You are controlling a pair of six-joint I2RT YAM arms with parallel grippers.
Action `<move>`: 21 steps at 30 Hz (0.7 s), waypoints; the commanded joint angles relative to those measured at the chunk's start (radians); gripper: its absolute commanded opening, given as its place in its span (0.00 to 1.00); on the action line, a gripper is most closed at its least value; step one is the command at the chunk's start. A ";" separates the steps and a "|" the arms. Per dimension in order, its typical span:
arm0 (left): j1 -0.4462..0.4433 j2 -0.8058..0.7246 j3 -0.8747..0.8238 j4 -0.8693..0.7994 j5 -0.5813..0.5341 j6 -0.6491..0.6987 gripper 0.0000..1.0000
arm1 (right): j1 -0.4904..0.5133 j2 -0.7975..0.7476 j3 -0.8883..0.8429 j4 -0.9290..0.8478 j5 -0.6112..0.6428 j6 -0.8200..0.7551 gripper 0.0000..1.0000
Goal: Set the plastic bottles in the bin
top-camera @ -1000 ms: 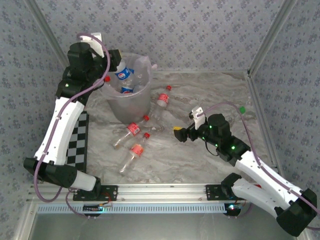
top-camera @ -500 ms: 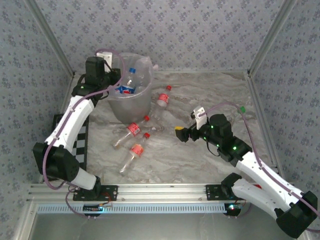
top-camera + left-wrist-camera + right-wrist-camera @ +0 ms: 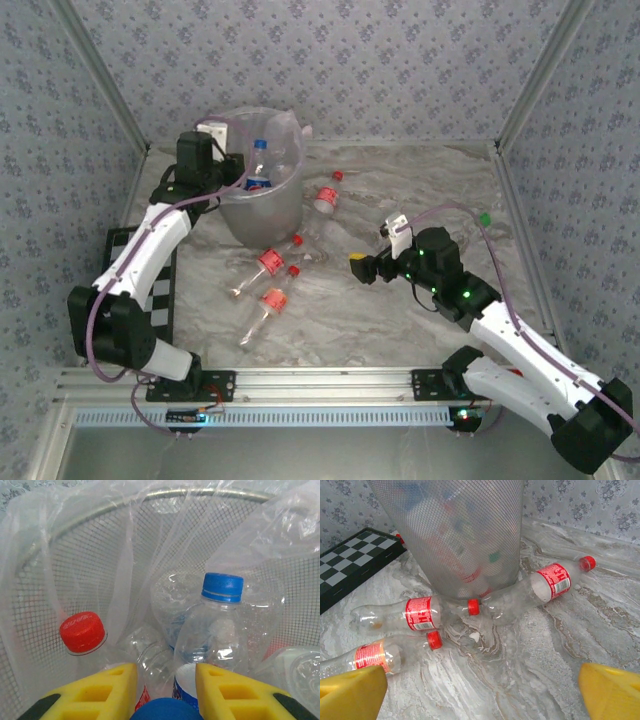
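Note:
The opening of the bin's bagged inside is below, so the left gripper needs to carry the held bottle farther over it next and let go of the bottle there.
The bin (image 3: 265, 215) stands at the back left, lined with a clear bag and holding several bottles. My left gripper (image 3: 232, 168) reaches over its left rim. In the left wrist view the gripper (image 3: 166, 672) has its yellow fingers (image 3: 100, 695) close together on a blue-capped bottle (image 3: 165, 711). Below it inside the bin (image 3: 75, 565) are another blue-capped bottle (image 3: 222, 587) and a red-capped one (image 3: 82, 631). Three red-labelled bottles lie on the table in front of the bin (image 3: 320, 200), (image 3: 265, 262), (image 3: 268, 305). My right gripper (image 3: 358, 265) hovers wide open to their right.
A folded checkerboard (image 3: 155, 285) lies along the table's left side beside the left arm. In the right wrist view the bin (image 3: 465, 535) stands behind the three bottles (image 3: 551, 581), (image 3: 422, 613), (image 3: 370, 656), with marble table between them and the right gripper (image 3: 484, 680).
The left gripper came down from above the bin with its blue-labelled bottle, and the bottle has sunk below the rim. The right arm and two of the bottles on the table have not moved, but the bottle just in front of the bin has shifted slightly toward the front right.

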 commanded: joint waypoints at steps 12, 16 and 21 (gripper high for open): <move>-0.082 0.065 -0.076 -0.084 0.259 -0.252 0.00 | -0.012 0.053 0.016 -0.035 0.017 0.030 1.00; -0.108 0.092 -0.037 -0.095 0.250 -0.266 0.00 | -0.012 0.059 0.019 -0.041 0.015 0.039 1.00; -0.112 0.100 -0.011 -0.102 0.243 -0.263 0.00 | -0.015 0.056 0.026 -0.054 0.020 0.037 1.00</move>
